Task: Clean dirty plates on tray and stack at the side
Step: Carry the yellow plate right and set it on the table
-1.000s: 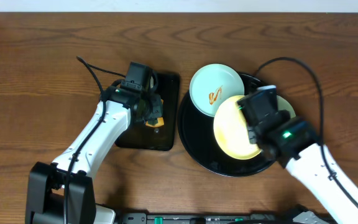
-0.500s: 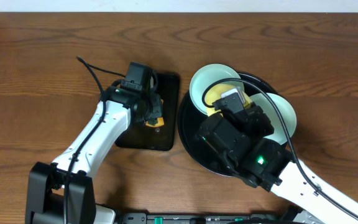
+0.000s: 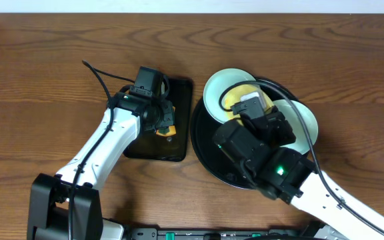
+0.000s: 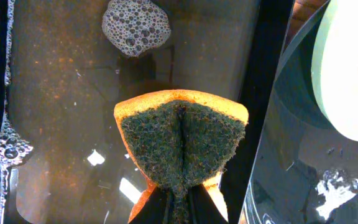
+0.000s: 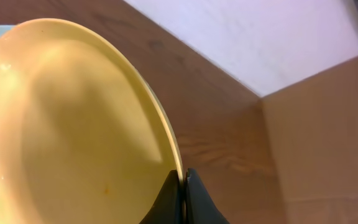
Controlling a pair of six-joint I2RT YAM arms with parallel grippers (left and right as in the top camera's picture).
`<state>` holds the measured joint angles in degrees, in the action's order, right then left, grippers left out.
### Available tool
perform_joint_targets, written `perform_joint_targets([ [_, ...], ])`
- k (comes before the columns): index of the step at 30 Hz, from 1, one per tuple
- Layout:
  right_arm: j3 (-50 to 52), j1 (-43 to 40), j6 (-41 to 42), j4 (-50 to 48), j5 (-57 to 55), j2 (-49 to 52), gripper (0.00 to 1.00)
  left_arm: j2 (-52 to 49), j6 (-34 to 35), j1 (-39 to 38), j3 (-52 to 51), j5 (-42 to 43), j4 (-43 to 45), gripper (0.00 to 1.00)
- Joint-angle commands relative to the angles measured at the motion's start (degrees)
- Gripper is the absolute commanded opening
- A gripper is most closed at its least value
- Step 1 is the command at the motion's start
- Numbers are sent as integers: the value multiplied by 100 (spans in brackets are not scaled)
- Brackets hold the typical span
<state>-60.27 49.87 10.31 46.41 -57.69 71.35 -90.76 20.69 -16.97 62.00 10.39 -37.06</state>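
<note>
I should move my right gripper to the right in the overhead view and down next and let go of the yellow plate [image 3: 235, 99] there, because the table beside the round tray is bare.
My right gripper [image 5: 183, 180] is shut on the rim of the pale yellow plate [image 5: 73, 124] and holds it tilted up above the round black tray [image 3: 209, 143]. In the overhead view the yellow plate [image 3: 235, 99] shows partly behind the right arm. A mint-blue plate [image 3: 213, 93] with an orange sauce squiggle sits at the tray's back left. A second mint-blue plate [image 3: 307, 130] lies at the tray's right, mostly hidden. My left gripper [image 4: 179, 211] is shut on an orange sponge with a dark scrub face [image 4: 180, 140], over the rectangular tray.
The small rectangular black tray [image 3: 179, 143] holds soapy water with foam patches [image 4: 135, 25]. A cardboard box side [image 5: 328, 143] and a white wall show in the right wrist view. Brown wooden table [image 3: 45, 100] lies all around.
The right arm has lifted the yellow plate off the tray, tipped it up and swung it left and back. The left arm and sponge have not moved.
</note>
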Motion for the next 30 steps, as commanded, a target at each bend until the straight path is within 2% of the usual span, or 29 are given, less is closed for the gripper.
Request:
perform_joint_targets([
  [1, -111, -568, 796, -13, 929, -48, 1, 22, -94, 20, 11, 15, 0, 8],
  [7, -111, -2304, 1051, -76, 2627, -50, 1, 22, -94, 20, 11, 15, -2, 8],
  [16, -111, -5648, 1091, -92, 4745, -48, 1, 22, -94, 17, 11, 15, -2, 8],
  [23, -70, -7604, 1093, -74, 4983, 35, 1, 22, -96, 17, 11, 15, -2, 8],
  [30, -68, -8719, 1180, -197, 4994, 570, 1, 22, -94, 17, 11, 15, -2, 8],
])
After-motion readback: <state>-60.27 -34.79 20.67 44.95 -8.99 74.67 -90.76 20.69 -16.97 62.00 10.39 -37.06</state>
